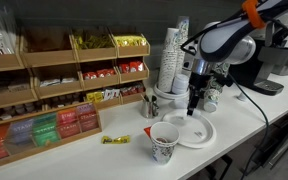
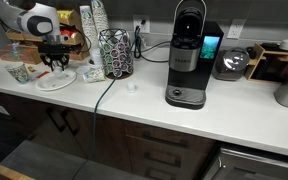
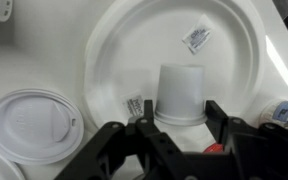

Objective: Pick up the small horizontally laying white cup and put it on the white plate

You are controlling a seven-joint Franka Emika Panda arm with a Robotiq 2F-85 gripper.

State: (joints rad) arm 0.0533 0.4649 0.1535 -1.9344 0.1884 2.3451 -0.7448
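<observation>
My gripper is holding the cup. It will bring the cup down next onto the white plate, beside the lower sachet in the wrist view.
The small white cup [image 3: 181,92] is over the white plate [image 3: 224,60], wide rim toward my wrist camera and narrow base away. My gripper [image 3: 179,112] has one finger on each side of the rim, touching it, so it is shut on the cup. In both exterior views the gripper [image 1: 193,106] [image 2: 54,66] hangs just above the plate [image 1: 199,136] [image 2: 56,82] on the counter. The cup itself can be seen there between the fingers.
Two sachets [image 3: 196,38] lie on the plate. A white lid [image 3: 29,125] lies beside it. A patterned paper cup [image 1: 164,143], a cup stack [image 1: 174,58], a yellow packet [image 1: 115,139] and tea shelves [image 1: 54,90] are nearby. A coffee machine [image 2: 189,60] stands farther along.
</observation>
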